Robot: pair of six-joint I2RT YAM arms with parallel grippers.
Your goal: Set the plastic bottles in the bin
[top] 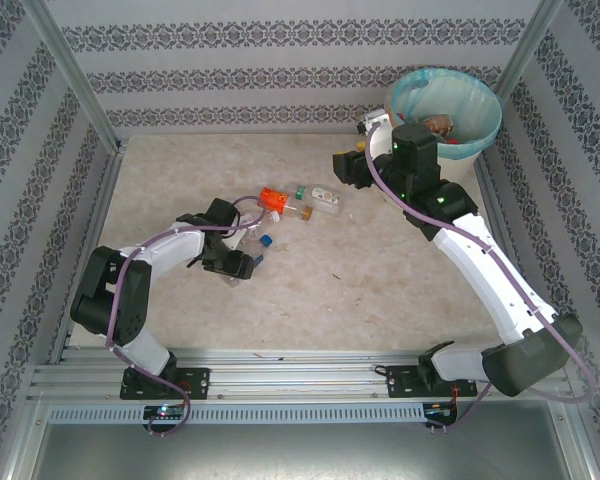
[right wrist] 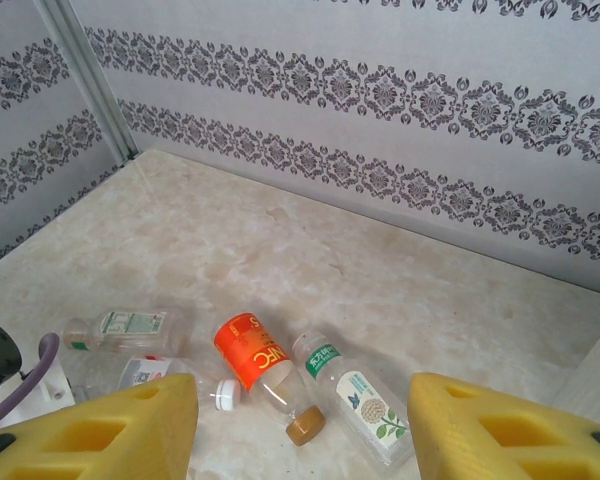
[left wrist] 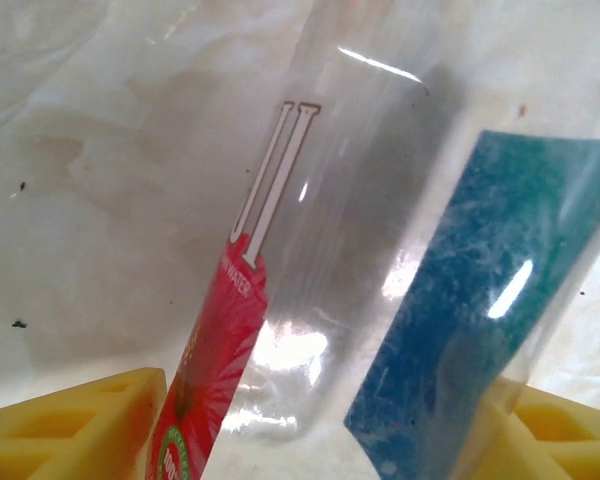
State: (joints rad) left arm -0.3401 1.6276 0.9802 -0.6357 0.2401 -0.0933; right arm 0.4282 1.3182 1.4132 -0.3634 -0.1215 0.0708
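Next, my right gripper turns, moves toward the bottle's blue cap and closes, because my left gripper's fingers press the bottle's body and leave its blue cap (top: 264,240) clear.
A clear plastic bottle (left wrist: 360,250) with a red and blue label lies on the table between my left gripper's (left wrist: 330,430) yellow fingers (left wrist: 80,425), and both pads press against it. In the top view that left gripper (top: 242,256) is at the table's middle left, over the bottle with a blue cap (top: 264,240). An orange-labelled bottle (right wrist: 260,358) and a clear green-labelled one (right wrist: 365,398) lie side by side. My right gripper (right wrist: 300,440) hangs open and empty above them, beside the bin (top: 480,100).
Two more clear bottles (right wrist: 120,328) lie left of the orange one, one with a white cap (right wrist: 225,393). The bin at the back right holds bottles (top: 441,125). Patterned walls and metal posts (top: 75,80) enclose the table.
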